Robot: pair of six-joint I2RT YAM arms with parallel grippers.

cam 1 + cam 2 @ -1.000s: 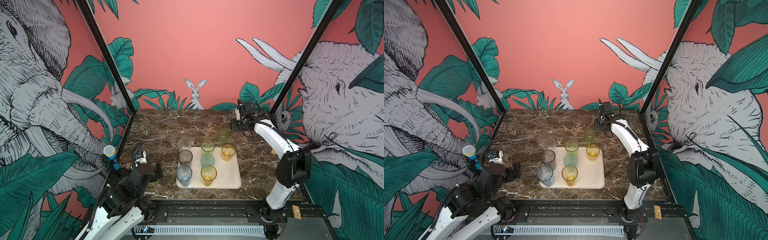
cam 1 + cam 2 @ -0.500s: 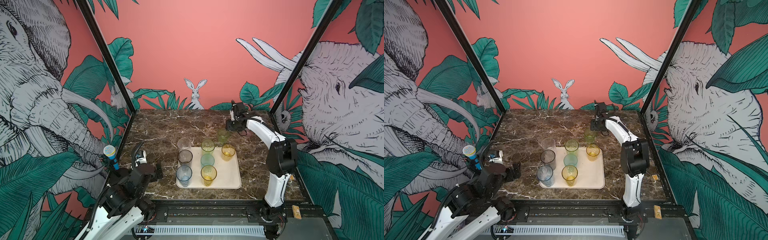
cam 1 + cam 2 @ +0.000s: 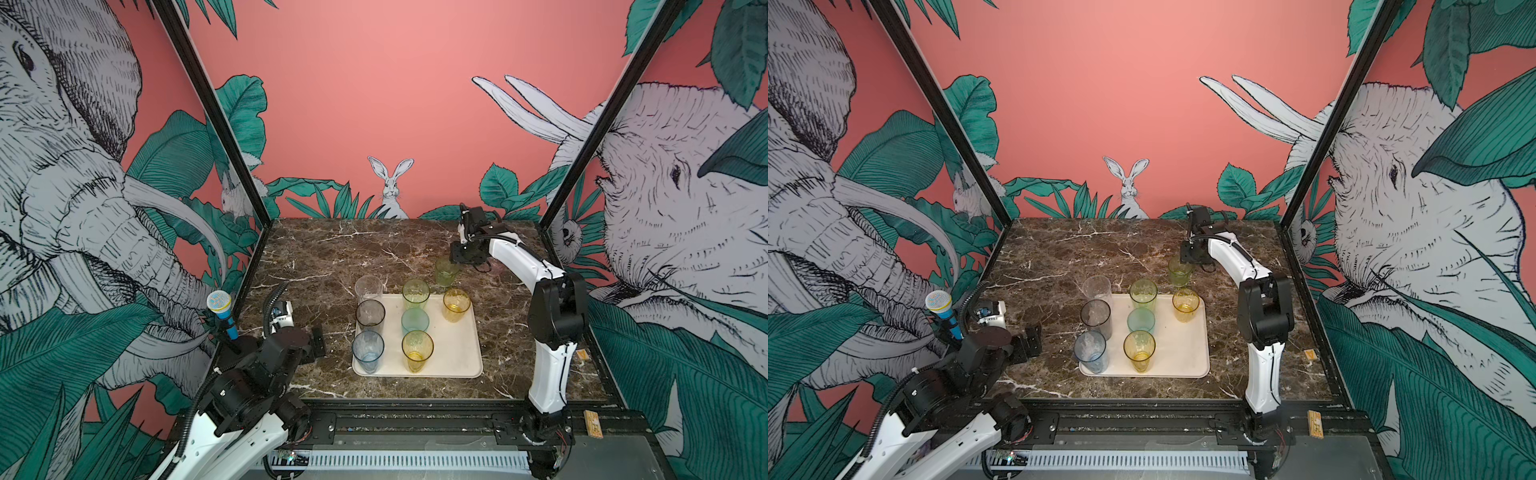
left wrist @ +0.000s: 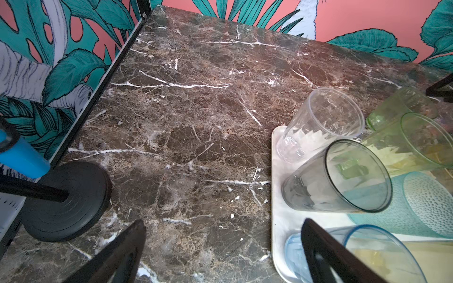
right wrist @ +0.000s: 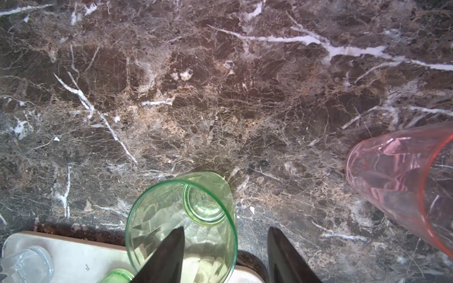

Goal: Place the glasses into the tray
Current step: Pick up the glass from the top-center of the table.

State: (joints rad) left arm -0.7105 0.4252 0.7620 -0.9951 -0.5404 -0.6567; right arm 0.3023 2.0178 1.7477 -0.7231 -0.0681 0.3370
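My right gripper moves down a little onto the short green glass's rim next and closes, since its open fingers already stand on either side of that rim.
The cream tray (image 3: 459,349) (image 3: 1185,349) sits at the table's front middle and carries several glasses: clear (image 3: 368,286), grey (image 3: 370,313), blue (image 3: 367,351), tall green (image 3: 415,293), teal (image 3: 414,321), yellow (image 3: 417,351) and amber (image 3: 456,305). A short green glass (image 3: 446,271) (image 5: 181,220) stands on the marble just behind the tray. My right gripper (image 3: 463,255) (image 5: 226,229) hangs open over it, one finger above its mouth and the other outside its rim. A pink glass (image 5: 402,181) stands further off on the marble. My left gripper (image 3: 313,345) (image 4: 223,221) rests open at the front left, holding nothing.
A blue toy microphone (image 3: 222,313) on a black round stand (image 4: 63,201) stands at the front left corner. Black frame posts and printed walls close in the marble table (image 3: 332,257). Bare marble lies behind and left of the tray.
My right gripper has moved left and down, from the right of the short green glass to right over it, with its elbow swinging inward. The left arm and the glasses have stayed still.
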